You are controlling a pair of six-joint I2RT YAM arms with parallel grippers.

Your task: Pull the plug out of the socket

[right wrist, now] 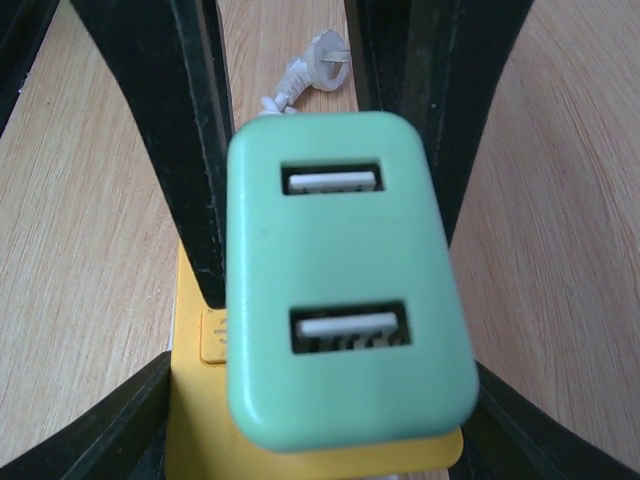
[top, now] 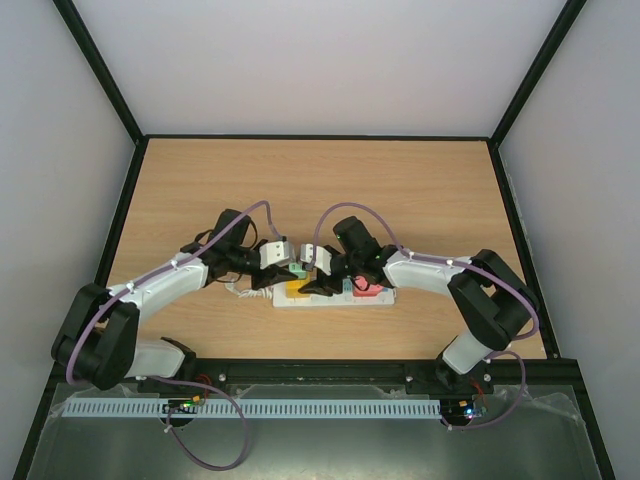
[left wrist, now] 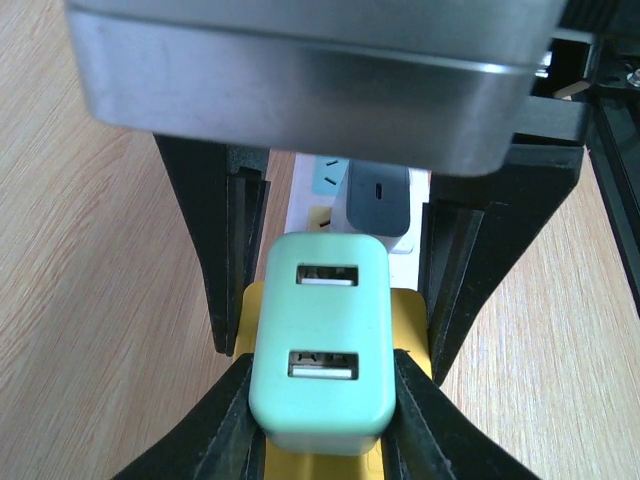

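I should next lift the plug with my left gripper and swing down to the table's bare far corner, which is outward and to the left in the top view.
The socket [top: 338, 300] is a white power strip with a yellow left end and lies near the table's front. A mint green two-port USB plug [top: 297, 268] stands over the yellow end. My left gripper [top: 292, 274] is shut on the plug [left wrist: 322, 340], with its fingers [left wrist: 205, 430] pressed on both sides. My right gripper [top: 318, 284] reaches in from the other side. Its fingers [right wrist: 110, 430] straddle the yellow end [right wrist: 200, 420] below the plug [right wrist: 340, 280] and touch its edges. Whether the plug's pins still sit in the socket is hidden.
A dark grey plug [left wrist: 378, 195] sits in the strip [left wrist: 300, 205] further along, next to a blue outlet face [left wrist: 326, 175]. A red part [top: 370, 290] is at the strip's right end. The strip's white cord plug [right wrist: 322, 50] lies loose on the wooden table [top: 320, 190]. Black frame rails edge the table.
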